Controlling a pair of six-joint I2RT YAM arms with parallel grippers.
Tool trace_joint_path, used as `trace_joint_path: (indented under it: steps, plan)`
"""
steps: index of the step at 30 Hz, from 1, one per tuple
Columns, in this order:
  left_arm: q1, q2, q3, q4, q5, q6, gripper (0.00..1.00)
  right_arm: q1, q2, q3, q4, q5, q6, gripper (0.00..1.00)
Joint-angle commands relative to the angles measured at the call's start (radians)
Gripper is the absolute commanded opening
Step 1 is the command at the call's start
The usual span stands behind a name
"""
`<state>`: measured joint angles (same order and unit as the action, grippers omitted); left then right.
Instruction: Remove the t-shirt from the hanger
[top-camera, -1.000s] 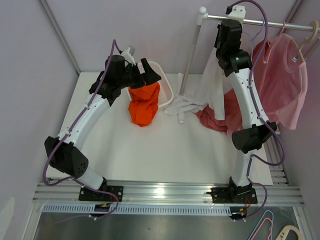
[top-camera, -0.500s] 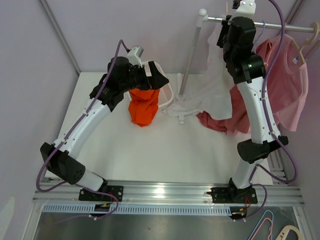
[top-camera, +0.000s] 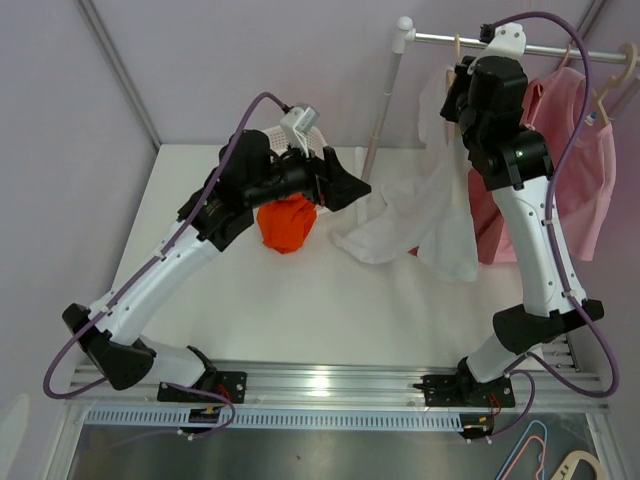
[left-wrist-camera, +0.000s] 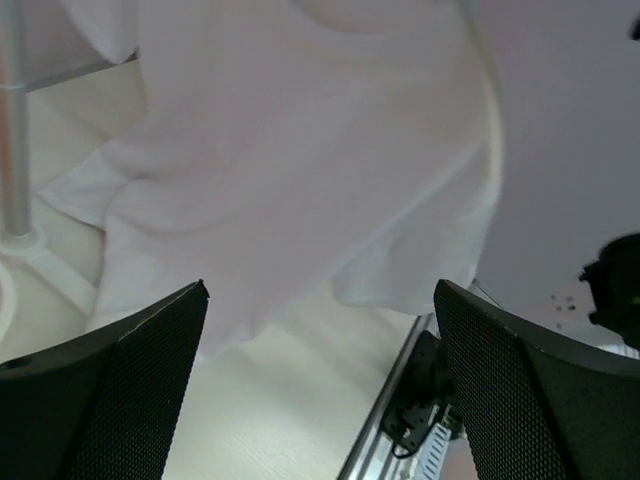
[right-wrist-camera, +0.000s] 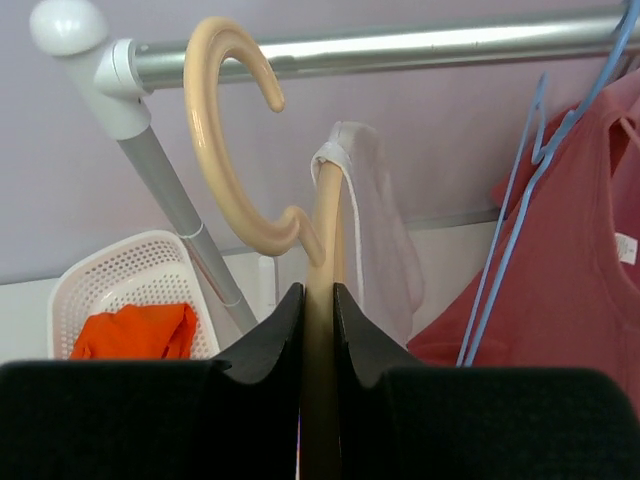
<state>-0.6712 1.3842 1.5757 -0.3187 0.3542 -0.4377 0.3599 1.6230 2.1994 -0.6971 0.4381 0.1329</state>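
My left gripper should move back and across onto the t-shirt's fold at the near end of the hanger, because my right gripper already holds the hanger's neck.
A white t-shirt (top-camera: 420, 215) hangs from a cream hanger (right-wrist-camera: 240, 170) whose hook is up by the rail; I cannot tell if the hook rests on it. My right gripper (right-wrist-camera: 318, 300) is shut on the hanger's neck, just below the hook, near the top of the rack (top-camera: 470, 85). The shirt's collar (right-wrist-camera: 350, 190) drapes over the hanger behind my fingers. My left gripper (top-camera: 350, 185) is open and empty, just left of the shirt's lower hem. In the left wrist view the shirt (left-wrist-camera: 300, 150) fills the space ahead of the open gripper (left-wrist-camera: 320, 300).
A metal rail (top-camera: 545, 45) on a pole (top-camera: 380, 115) carries a pink shirt (top-camera: 585, 150) on another hanger and a blue hanger (right-wrist-camera: 520, 200). A white basket (right-wrist-camera: 120, 285) with an orange cloth (top-camera: 287, 222) stands behind my left arm. Spare hangers (top-camera: 560, 462) lie at the front right.
My right arm has risen a little with the hanger, lifting the white shirt with it. My left arm has swung right, past the basket, toward the shirt's hem.
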Motion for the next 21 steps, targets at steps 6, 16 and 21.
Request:
trace_joint_path:
  steps: [6, 16, 21]
  plan:
    - [-0.185, -0.115, -0.106, 0.121, 0.046, 0.077, 1.00, 0.004, -0.176, -0.200, 0.053, -0.110, 0.122, 0.00]
    - [-0.438, -0.153, -0.390, 0.467, 0.054, 0.286, 1.00, 0.019, -0.242, -0.279, 0.022, -0.225, 0.223, 0.00]
    - [-0.461, -0.059, -0.428, 0.527, 0.025, 0.387, 0.99, 0.043, -0.249, -0.233, -0.022, -0.254, 0.238, 0.00]
